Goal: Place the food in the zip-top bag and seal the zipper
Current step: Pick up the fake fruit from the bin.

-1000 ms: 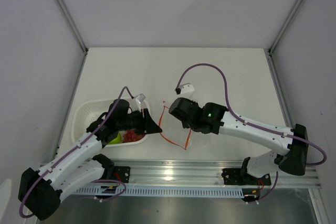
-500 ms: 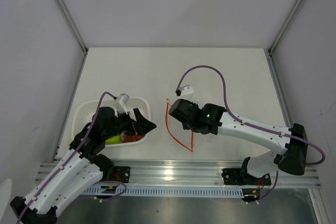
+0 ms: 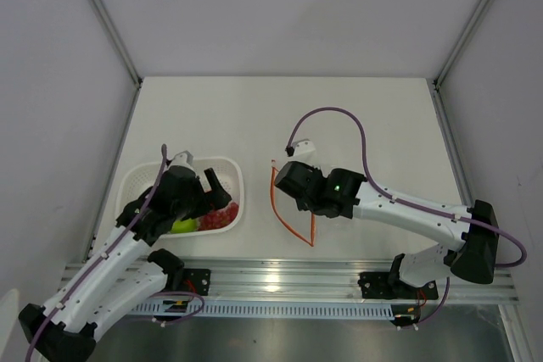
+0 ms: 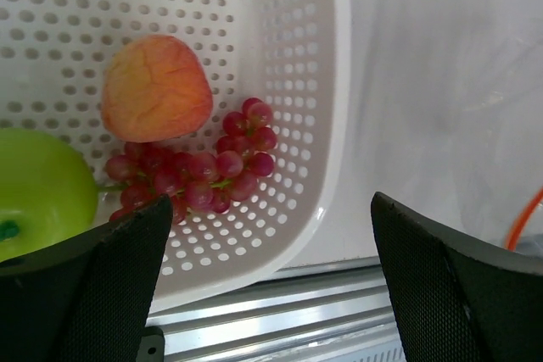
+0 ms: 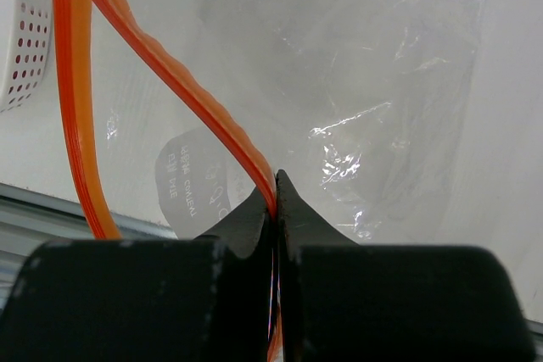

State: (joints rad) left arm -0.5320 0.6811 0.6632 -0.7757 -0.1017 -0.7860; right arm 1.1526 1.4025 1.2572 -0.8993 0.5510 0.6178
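My left gripper moves outward and down next, open fingers around the peach [image 4: 157, 88], which lies beyond the grapes [image 4: 204, 167] to the left in the wrist view.
The white perforated basket [image 4: 339, 125] holds an orange-pink peach [image 4: 157, 88], a bunch of red grapes [image 4: 204, 167] and a green apple [image 4: 38, 188]. The mango is out of view. My left gripper [image 4: 271, 286] is open and empty above the basket's near right rim; it also shows in the top view [image 3: 219, 191]. My right gripper [image 5: 276, 201] is shut on the orange-red zipper [image 5: 170, 74] of the clear zip-top bag [image 5: 356, 82], holding the mouth up. The bag's zipper [image 3: 293, 225] hangs just right of the basket [image 3: 136, 177] in the top view.
The metal rail [image 3: 339, 281] runs along the table's near edge, just below basket and bag. Grey walls stand on both sides. A purple cable [image 3: 335, 112] loops over the right arm.
My left gripper has drawn back leftward from beside the bag's mouth to over the basket. The right gripper keeps its hold on the zipper, and the bag's mouth looks narrower.
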